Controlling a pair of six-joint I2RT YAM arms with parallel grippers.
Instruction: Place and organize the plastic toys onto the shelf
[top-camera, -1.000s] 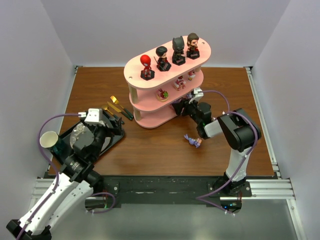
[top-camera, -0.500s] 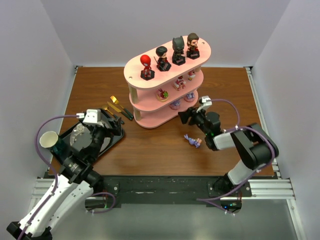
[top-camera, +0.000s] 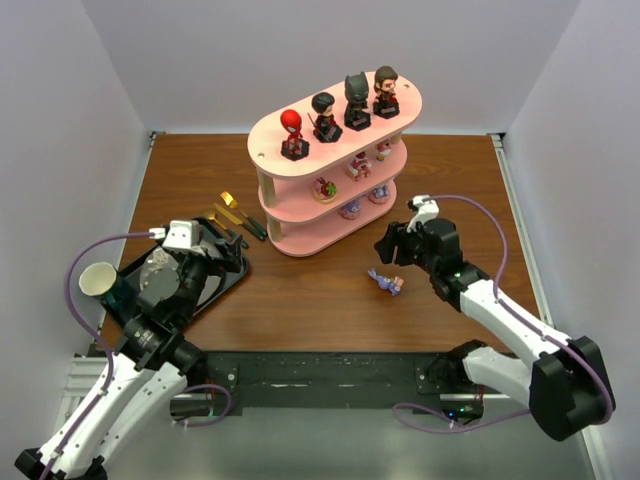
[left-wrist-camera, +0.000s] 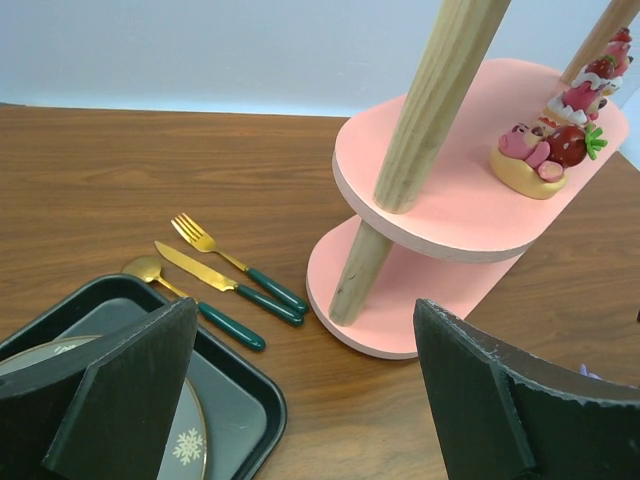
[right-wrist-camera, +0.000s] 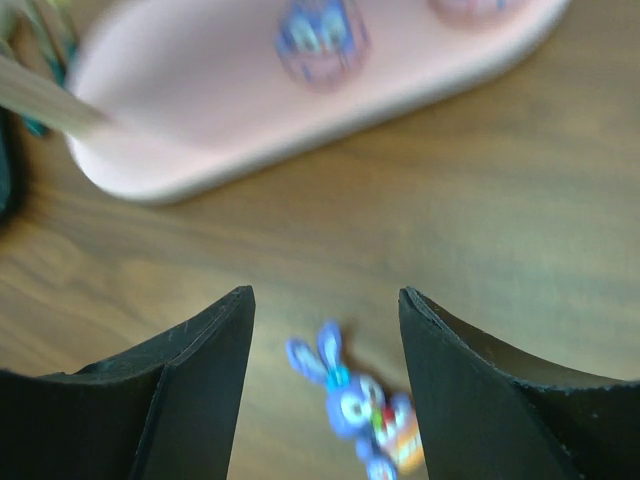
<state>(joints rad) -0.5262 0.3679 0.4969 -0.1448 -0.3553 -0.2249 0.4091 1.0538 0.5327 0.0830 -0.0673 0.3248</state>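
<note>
The blue bunny toy nearer my base comes next, and my right gripper lowers and moves back toward it to reach its lower body (top-camera: 392, 286) (right-wrist-camera: 382, 447).
The pink three-tier shelf (top-camera: 300, 240) stands at the table's middle back. Four big-headed figures (top-camera: 338, 108) stand on its top board. Small pink toys (top-camera: 356, 166) sit on the middle board and two purple-blue toys (top-camera: 362, 202) on the bottom board. A blue bunny-eared toy (top-camera: 385, 282) lies on the table in front of the shelf; in the right wrist view it (right-wrist-camera: 350, 400) lies between my open fingers. My right gripper (top-camera: 392, 243) is open and empty above and behind it. My left gripper (top-camera: 222, 243) is open and empty over the black tray.
A black tray (top-camera: 232, 282) with a plate lies at the left, a dark green cup (top-camera: 96, 279) with a cream inside beside it. Gold cutlery with green handles (top-camera: 238, 216) lies between tray and shelf, also in the left wrist view (left-wrist-camera: 225, 277). White walls stand on both sides.
My right gripper has drawn back from the shelf's bottom board toward the right and front, empty. Two purple-blue toys now show on that board. The left arm has barely moved.
</note>
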